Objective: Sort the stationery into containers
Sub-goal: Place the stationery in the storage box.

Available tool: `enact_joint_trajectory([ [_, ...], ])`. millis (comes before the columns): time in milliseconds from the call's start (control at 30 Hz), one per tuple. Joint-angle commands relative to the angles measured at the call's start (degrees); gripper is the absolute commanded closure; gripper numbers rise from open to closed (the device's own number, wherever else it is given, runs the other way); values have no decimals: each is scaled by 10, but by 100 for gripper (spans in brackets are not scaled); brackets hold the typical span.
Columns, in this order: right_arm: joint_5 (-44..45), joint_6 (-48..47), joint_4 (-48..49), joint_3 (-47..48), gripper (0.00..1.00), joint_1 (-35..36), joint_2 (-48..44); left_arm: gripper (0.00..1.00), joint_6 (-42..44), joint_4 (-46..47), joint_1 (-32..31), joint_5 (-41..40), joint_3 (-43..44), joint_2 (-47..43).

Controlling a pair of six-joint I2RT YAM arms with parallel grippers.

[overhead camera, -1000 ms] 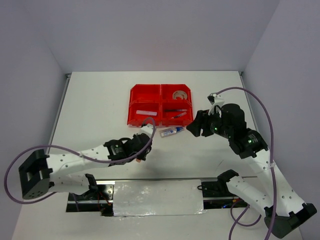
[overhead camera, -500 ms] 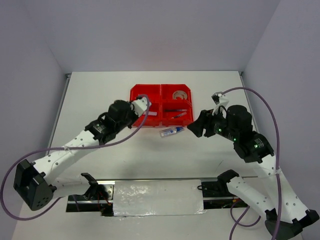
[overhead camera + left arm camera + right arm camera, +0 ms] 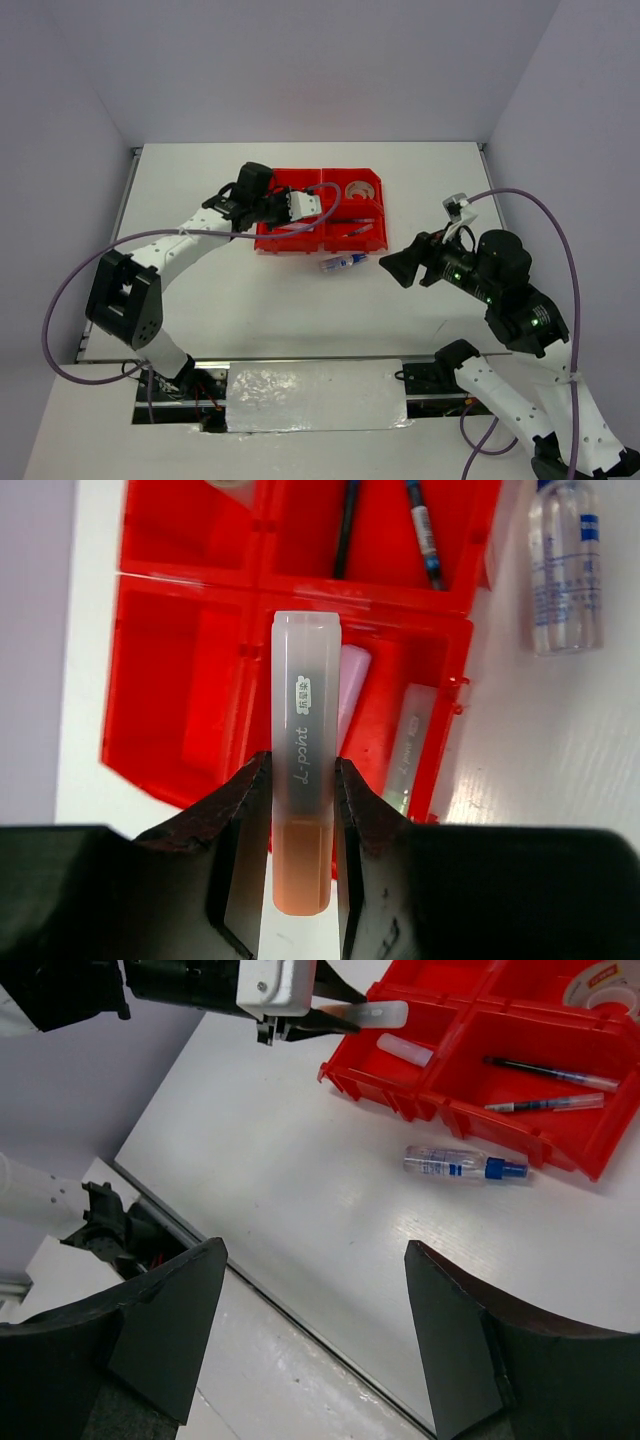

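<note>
I should lower my left gripper into the bin with the pink and green highlighters and let go of the orange one there. The same kind is already in that bin.
My left gripper (image 3: 303, 780) is shut on an orange highlighter (image 3: 305, 730) with a frosted cap. It holds the highlighter above the red containers (image 3: 180, 580), over the bin where a pink highlighter (image 3: 352, 685) and a green one (image 3: 408, 745) lie. From above, this gripper (image 3: 322, 205) hangs over the left part of the red containers (image 3: 272, 186). Two pens (image 3: 355, 222) lie in the near right bin, and a tape roll (image 3: 361, 189) in the far right one. The blue-capped glue tube (image 3: 343, 263) lies on the table in front of the bins. My right gripper (image 3: 392, 268) stands open and empty, right of the tube.
In the right wrist view the table's near edge (image 3: 300, 1290) and a metal strip run below the fingers. The left arm's cable (image 3: 70, 290) loops over the table's left side. Walls close in the back and both sides.
The left arm has swung from the near table up over the bins with the highlighter in its grip. The right gripper has drawn back to the right and opened wider.
</note>
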Motion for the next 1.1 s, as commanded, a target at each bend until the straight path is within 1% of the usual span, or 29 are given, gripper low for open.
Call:
enact_joint_trajectory([
  [0,23,-2,-7,19,20,5,-10,100,41,10,2,63,7,5],
  [100,24,-2,-13,20,20,5,-9,100,40,12,2,70,13,20],
  [133,24,-1,-11,16,20,4,-12,100,45,-7,2,75,25,30],
  [233,23,1,-2,3,20,5,-20,100,53,-14,2,75,28,40],
  [700,14,-5,-7,-5,20,5,-20,94,34,-3,2,89,27,51],
  [833,13,-5,-7,-3,20,4,-23,92,15,2,2,87,34,58],
  [1067,15,-9,-14,3,20,5,-23,91,8,3,2,87,38,67],
])
